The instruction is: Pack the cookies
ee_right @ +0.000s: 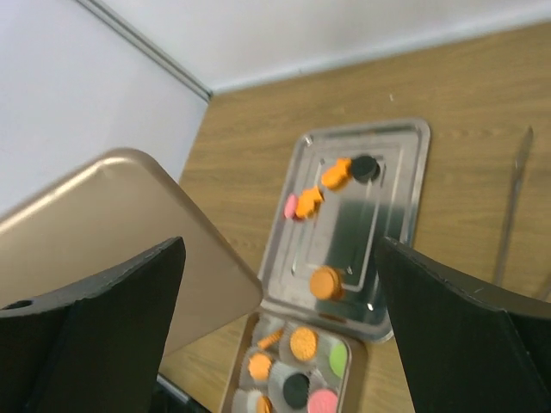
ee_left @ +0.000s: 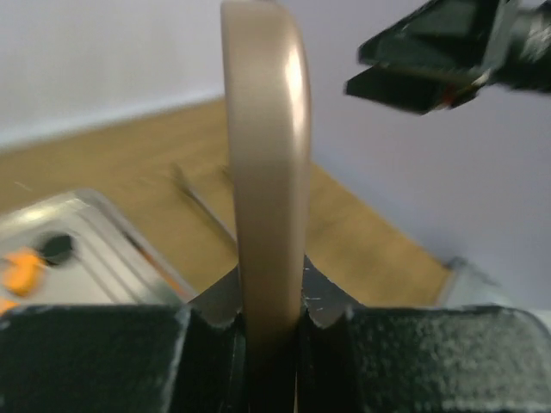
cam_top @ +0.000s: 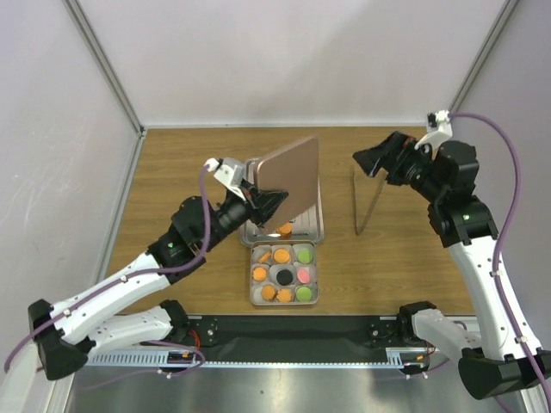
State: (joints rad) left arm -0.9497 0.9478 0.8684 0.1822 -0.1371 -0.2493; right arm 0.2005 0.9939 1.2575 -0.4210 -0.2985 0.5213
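Observation:
I need to move my left gripper back and down next, level the tilted lid over the open tin box and release it there, as the cookies inside are still uncovered.
Several cookies, orange, black, green and pink, sit in pale paper cups in an open tin box (cam_top: 256, 298); the box also shows in the right wrist view (ee_right: 234, 379). More cookies lie loose on a metal tray (cam_top: 317, 225): a few orange ones (ee_right: 325, 282), a black one (ee_right: 364, 167) and a pink one (ee_right: 291, 206). My left gripper (cam_top: 261, 203) is shut on a tan flat lid (cam_top: 288, 176) and holds it tilted up over the tray. The lid's edge (ee_left: 263, 172) sits between my left gripper's (ee_left: 269, 310) pads. My right gripper (cam_top: 370, 162) is open and empty, in the air right of the tray.
A thin metal piece like tongs (cam_top: 368, 206) lies on the wood table right of the tray; it also shows in the right wrist view (ee_right: 512, 202). White walls close in the back and both sides. The arm bases stand at the near edge.

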